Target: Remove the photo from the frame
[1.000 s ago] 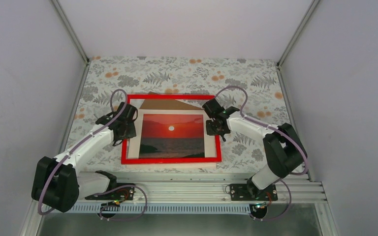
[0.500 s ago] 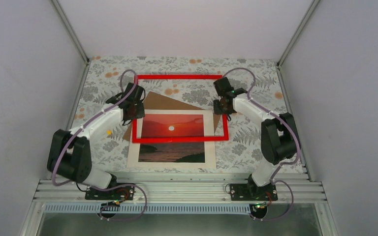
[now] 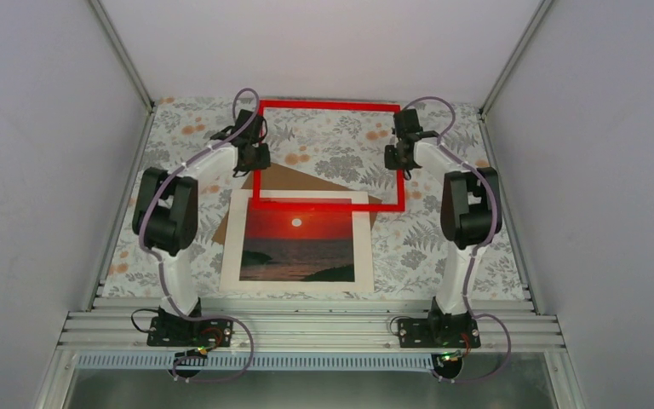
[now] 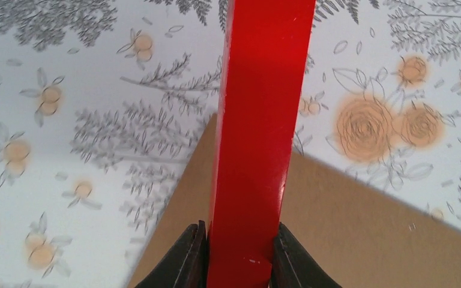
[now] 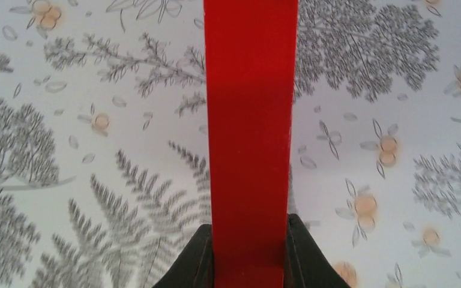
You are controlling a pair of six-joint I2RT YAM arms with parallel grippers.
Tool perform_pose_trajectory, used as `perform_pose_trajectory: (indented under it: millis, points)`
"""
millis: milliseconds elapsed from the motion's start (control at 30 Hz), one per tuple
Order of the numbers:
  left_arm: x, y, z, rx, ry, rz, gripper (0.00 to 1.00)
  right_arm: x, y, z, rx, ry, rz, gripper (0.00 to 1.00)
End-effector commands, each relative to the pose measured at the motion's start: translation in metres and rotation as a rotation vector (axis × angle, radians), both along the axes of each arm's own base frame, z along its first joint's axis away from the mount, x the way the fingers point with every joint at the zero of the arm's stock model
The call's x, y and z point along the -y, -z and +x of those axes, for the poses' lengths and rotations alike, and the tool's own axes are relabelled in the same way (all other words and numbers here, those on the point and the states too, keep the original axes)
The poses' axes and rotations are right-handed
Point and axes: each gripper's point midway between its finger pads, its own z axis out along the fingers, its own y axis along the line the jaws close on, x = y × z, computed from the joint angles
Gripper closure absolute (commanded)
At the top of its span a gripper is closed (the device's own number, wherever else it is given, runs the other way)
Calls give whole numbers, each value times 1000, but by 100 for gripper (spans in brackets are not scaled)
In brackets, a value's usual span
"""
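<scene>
I should next move my left gripper outward and down to release the frame [image 3: 328, 106] on the tablecloth beyond the photo, because that part of the tablecloth is below and outward of the gripper.
The red frame [image 3: 328, 106] hangs empty over the far half of the table, tablecloth showing through it. My left gripper [image 3: 255, 158] is shut on its left bar [image 4: 258, 138], and my right gripper [image 3: 397, 158] is shut on its right bar [image 5: 249, 120]. In each wrist view the red bar fills the gap between the dark fingers [image 4: 189, 258] [image 5: 303, 258]. The photo [image 3: 298, 247], a red sunset over dark water, lies flat on the table toward the near edge. The frame's near bar [image 3: 328, 205] crosses above the photo's far border in the top view.
A white mat [image 3: 234, 247] surrounds the photo. A brown backing board [image 3: 302, 179] [image 4: 348, 228] lies skewed under them, its corner pointing to the far side. Grey walls close in left, right and behind; an aluminium rail [image 3: 306, 328] runs along the near edge.
Both arms have stretched away from the near edge, carrying the frame off the photo and toward the back of the table. The photo, mat and board stayed on the table.
</scene>
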Motion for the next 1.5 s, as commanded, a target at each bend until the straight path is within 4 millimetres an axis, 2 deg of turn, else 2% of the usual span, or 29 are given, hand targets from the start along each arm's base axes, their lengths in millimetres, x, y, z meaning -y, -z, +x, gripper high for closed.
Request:
perform_pose_trajectory:
  millis: [0, 133, 267, 300, 400, 533, 667, 833, 933, 1000, 1167, 1367, 1433, 1467]
  points:
    - [22, -23, 51, 110, 10, -172, 98, -12, 9, 29, 30, -10, 103, 90]
    - [8, -12, 73, 101, -15, -164, 98, -15, 17, 49, 40, -16, 139, 87]
    - [-2, -3, 91, 97, -21, -146, 98, -23, 22, 63, 48, -34, 175, 78]
    - [-4, 7, 94, 77, -22, -144, 98, -25, 24, 65, 48, -34, 182, 75]
    - [-9, 15, 105, 68, -22, -143, 98, -29, 23, 69, 58, -39, 205, 69]
    - [-15, 14, 118, 81, -28, -143, 98, -32, 15, 64, 67, -47, 225, 59]
    - [-20, 8, 132, 104, -29, -126, 98, -33, 6, 47, 73, -53, 251, 51]
    - [-23, 16, 147, 77, 16, -54, 98, -40, -5, 15, 85, -68, 326, 45]
    - [-29, 26, 148, 51, 11, -12, 98, -44, -9, -5, 90, -79, 363, 43]
    - [-32, 32, 147, 41, 4, 0, 98, -48, -4, -21, 76, -88, 391, 42]
    - [-34, 33, 147, 39, -9, 10, 97, -55, -7, -47, 70, -118, 416, 38]
    - [-32, 41, 149, 21, -4, 4, 85, -64, -9, -78, 54, -149, 452, 35]
    - [-33, 44, 147, 14, -8, 7, 77, -68, -4, -89, 33, -159, 462, 34]
    - [-33, 46, 146, 10, -10, 10, 74, -70, -9, -94, 42, -167, 471, 33]
